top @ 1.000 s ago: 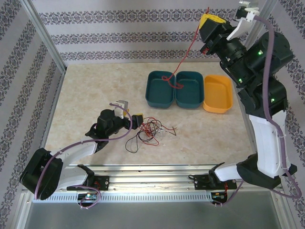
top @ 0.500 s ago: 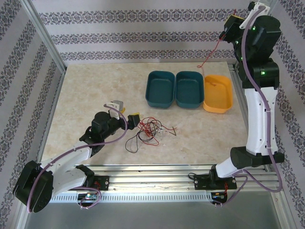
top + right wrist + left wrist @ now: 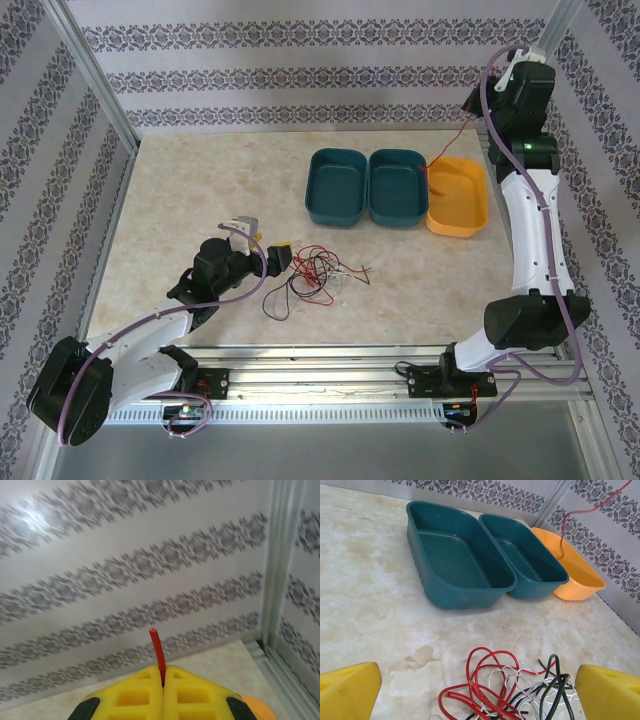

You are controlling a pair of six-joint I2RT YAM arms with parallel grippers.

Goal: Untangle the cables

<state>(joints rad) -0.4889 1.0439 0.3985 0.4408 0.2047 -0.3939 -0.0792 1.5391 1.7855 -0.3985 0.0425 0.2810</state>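
I will next lower my right gripper over the orange bin [image 3: 470, 222] below it and release the cable there, because the upper part of the single red cable [image 3: 450, 146] still hangs high.
The cables [image 3: 316, 273] lie as a loose red, black and white tangle on the table, just right of my left gripper [image 3: 279, 257]. In the left wrist view the tangle [image 3: 512, 690] sits between the wide-open yellow fingers [image 3: 347, 690], touching neither. High at the back right, my right gripper [image 3: 474, 99] is shut on a single red cable [image 3: 450, 146]. That cable hangs down, and its lower end reaches the orange bin [image 3: 470, 222]. The right wrist view shows its tip [image 3: 157, 647] sticking out of the closed gripper [image 3: 163, 674].
Two teal bins [image 3: 336, 215] [image 3: 398, 218] stand side by side left of the orange bin, behind the tangle. Patterned walls and metal frame posts [image 3: 95, 85] enclose the table. A metal rail [image 3: 320, 358] runs along the near edge.
My right arm has swung right towards the back corner, carrying the red cable from over the teal bins to over the orange bin. The left arm has barely shifted.
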